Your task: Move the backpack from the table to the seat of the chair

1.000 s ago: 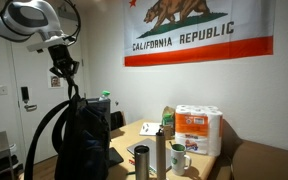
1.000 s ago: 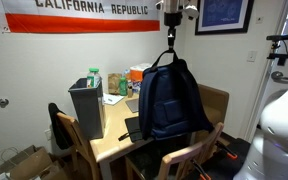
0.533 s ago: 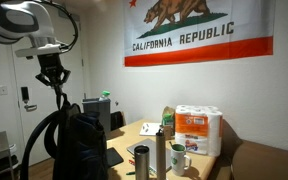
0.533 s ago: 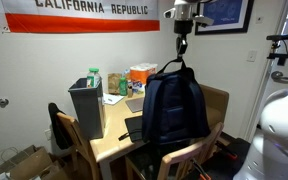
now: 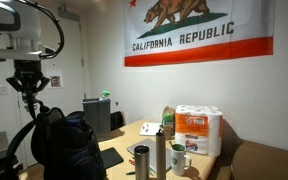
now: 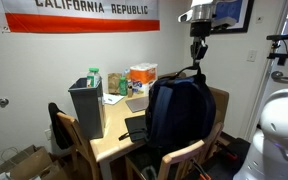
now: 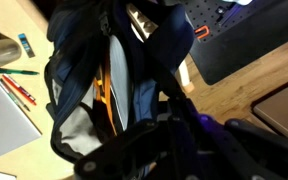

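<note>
My gripper holds the backpack's shoulder strap above the seat of the chair, so it needs to move down and release the backpack (image 6: 178, 118) there.
The dark blue backpack (image 6: 178, 118) hangs in the air from its top strap, held by my gripper (image 6: 198, 62). In both exterior views it dangles above the table's end and a wooden chair (image 6: 189, 160). It also shows in an exterior view (image 5: 62, 148) below my gripper (image 5: 30, 96). In the wrist view the backpack (image 7: 104, 80) hangs open below the camera, showing an orange and blue interior; my gripper fingers (image 7: 179, 135) are dark and shut on the strap.
The wooden table (image 6: 112, 143) holds a grey bin (image 6: 86, 106), food boxes (image 6: 141, 76), a paper towel pack (image 5: 197, 130), a mug (image 5: 178, 157), steel bottles (image 5: 160, 153) and a tablet (image 5: 110, 157). Another chair (image 6: 64, 128) stands at the table's side. Pens lie on the table (image 7: 19, 92).
My gripper has carried the hanging backpack sideways, away from the table's middle toward its end and the chair, and slightly lower. The backpack swings with it.
</note>
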`<state>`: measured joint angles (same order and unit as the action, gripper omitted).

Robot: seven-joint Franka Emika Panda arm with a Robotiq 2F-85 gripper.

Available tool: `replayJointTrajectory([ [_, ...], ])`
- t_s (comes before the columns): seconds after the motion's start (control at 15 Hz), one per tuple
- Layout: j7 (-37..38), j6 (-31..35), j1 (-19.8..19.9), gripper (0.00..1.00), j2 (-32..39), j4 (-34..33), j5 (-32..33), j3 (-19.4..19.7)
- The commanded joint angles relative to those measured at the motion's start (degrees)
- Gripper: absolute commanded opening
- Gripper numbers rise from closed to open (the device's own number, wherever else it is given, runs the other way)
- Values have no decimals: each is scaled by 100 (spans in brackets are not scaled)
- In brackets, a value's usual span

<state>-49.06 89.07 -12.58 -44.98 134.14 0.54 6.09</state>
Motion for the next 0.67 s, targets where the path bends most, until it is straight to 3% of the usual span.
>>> replayJointTrajectory([
  [0.0, 170, -780, 125, 2, -519, -39, -438, 142],
  [0.27, 239, -904, 196, 2, -390, 218, -355, 146],
  [0.6, 199, -541, 216, 2, -96, 888, -123, 72],
])
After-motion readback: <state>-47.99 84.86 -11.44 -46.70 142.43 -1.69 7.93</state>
